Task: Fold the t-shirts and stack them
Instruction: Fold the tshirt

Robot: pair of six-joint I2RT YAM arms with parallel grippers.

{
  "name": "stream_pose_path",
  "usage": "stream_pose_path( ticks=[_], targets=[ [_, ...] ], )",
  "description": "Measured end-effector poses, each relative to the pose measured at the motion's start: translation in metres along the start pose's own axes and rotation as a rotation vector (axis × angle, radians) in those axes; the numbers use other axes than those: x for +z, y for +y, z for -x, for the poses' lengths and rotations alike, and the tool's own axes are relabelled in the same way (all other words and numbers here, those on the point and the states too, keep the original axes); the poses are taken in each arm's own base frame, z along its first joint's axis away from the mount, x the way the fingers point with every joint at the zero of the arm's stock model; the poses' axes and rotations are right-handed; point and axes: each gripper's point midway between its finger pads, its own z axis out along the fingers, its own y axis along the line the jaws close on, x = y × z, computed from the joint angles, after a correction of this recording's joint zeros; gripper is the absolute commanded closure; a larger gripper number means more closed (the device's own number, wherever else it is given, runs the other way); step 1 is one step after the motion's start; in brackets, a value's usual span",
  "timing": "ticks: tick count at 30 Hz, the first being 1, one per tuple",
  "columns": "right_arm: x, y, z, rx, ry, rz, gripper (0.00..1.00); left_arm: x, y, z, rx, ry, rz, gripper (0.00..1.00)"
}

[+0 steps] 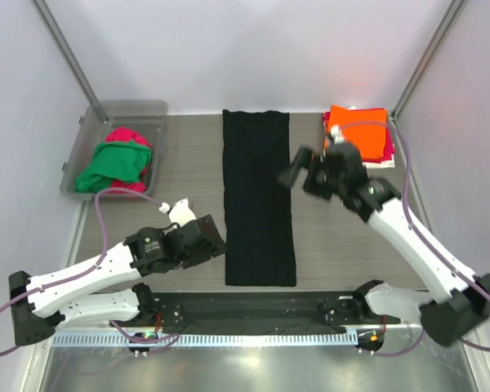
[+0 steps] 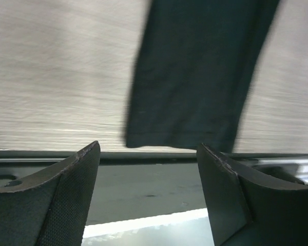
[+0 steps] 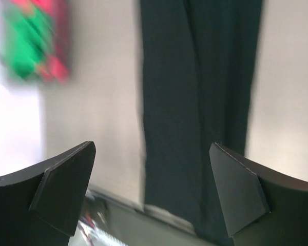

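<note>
I need to lower my right gripper back onto the folded black t-shirt's unattended near corner next, opposite my left gripper, since that corner is below my right gripper and back from it.
A black t-shirt lies on the table folded into a long narrow strip, running from back to front. My left gripper is open and empty just left of the strip's near end, low over the table. My right gripper is open and empty, raised above the strip's right edge near its middle. The shirt also shows in the left wrist view and in the right wrist view. A stack of folded orange and red shirts lies at the back right.
A clear plastic bin at the back left holds crumpled green and pink shirts. A black rail runs along the table's near edge. White walls with metal posts close in both sides.
</note>
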Motion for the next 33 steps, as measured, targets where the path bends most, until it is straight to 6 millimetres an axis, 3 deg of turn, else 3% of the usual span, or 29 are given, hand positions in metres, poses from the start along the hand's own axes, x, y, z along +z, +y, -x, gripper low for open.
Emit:
stream_pose_path(
  ticks=[4,6,9,15,18,25,30,33],
  targets=[
    [-0.018,-0.071,-0.122,0.047,0.206,-0.152,0.11,0.022,0.025,-0.022,0.004,0.042,0.056,0.28],
    [-0.026,-0.099,-0.173,0.055,0.301,-0.214,0.16,0.034,0.036,-0.035,0.005,0.074,0.085,0.29],
    [-0.038,-0.124,-0.223,0.065,0.392,-0.256,0.29,0.048,0.046,-0.051,-0.005,0.108,0.105,0.30],
    [-0.034,-0.137,-0.257,0.119,0.426,-0.254,0.49,0.060,0.039,-0.065,-0.027,0.137,0.074,0.32],
    [-0.030,-0.144,-0.267,0.142,0.433,-0.256,0.51,0.066,0.033,-0.072,-0.034,0.150,0.051,0.32],
    [-0.020,-0.134,-0.274,0.179,0.442,-0.196,0.58,0.077,0.039,-0.091,-0.034,0.181,0.061,0.35],
    [-0.016,-0.132,-0.277,0.188,0.447,-0.176,0.75,0.083,0.042,-0.104,-0.022,0.200,0.059,0.41],
    [-0.016,-0.134,-0.280,0.191,0.452,-0.176,0.84,0.086,0.033,-0.107,-0.034,0.202,0.026,0.47]
  ],
)
